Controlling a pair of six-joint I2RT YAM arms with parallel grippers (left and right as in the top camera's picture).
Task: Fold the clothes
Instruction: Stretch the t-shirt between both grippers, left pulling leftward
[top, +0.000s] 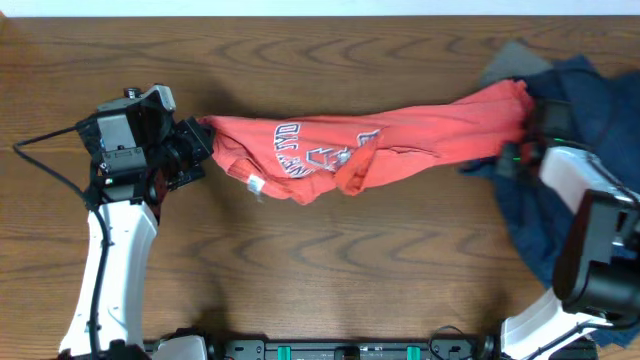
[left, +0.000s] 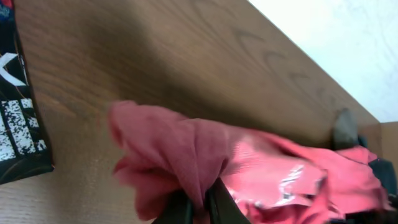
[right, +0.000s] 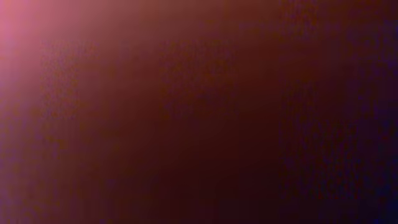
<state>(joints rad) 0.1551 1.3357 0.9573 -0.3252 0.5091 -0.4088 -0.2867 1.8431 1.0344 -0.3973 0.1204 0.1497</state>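
Note:
The open wood beyond has room for the bunched cloth. Next, my left gripper needs to gently move the shirt's pinched end outward and let go of it over the bare table there.
The coral-red T-shirt (top: 350, 145) with white print is stretched in a bunched band across the table (top: 320, 260), from left to right. My left gripper (top: 203, 140) is shut on its left end. In the left wrist view the red cloth (left: 186, 149) is pinched between the dark fingers (left: 221, 205). My right gripper (top: 522, 148) is at the shirt's right end, over the clothes pile. Red cloth (right: 62, 50) fills the whole right wrist view, so the jaws are hidden there.
A navy blue garment (top: 600, 110) lies heaped at the right edge under my right arm, with a grey garment (top: 515, 60) behind it. A black printed garment (left: 18, 112) lies at the left of the left wrist view. A cable (top: 50, 165) trails from the left arm.

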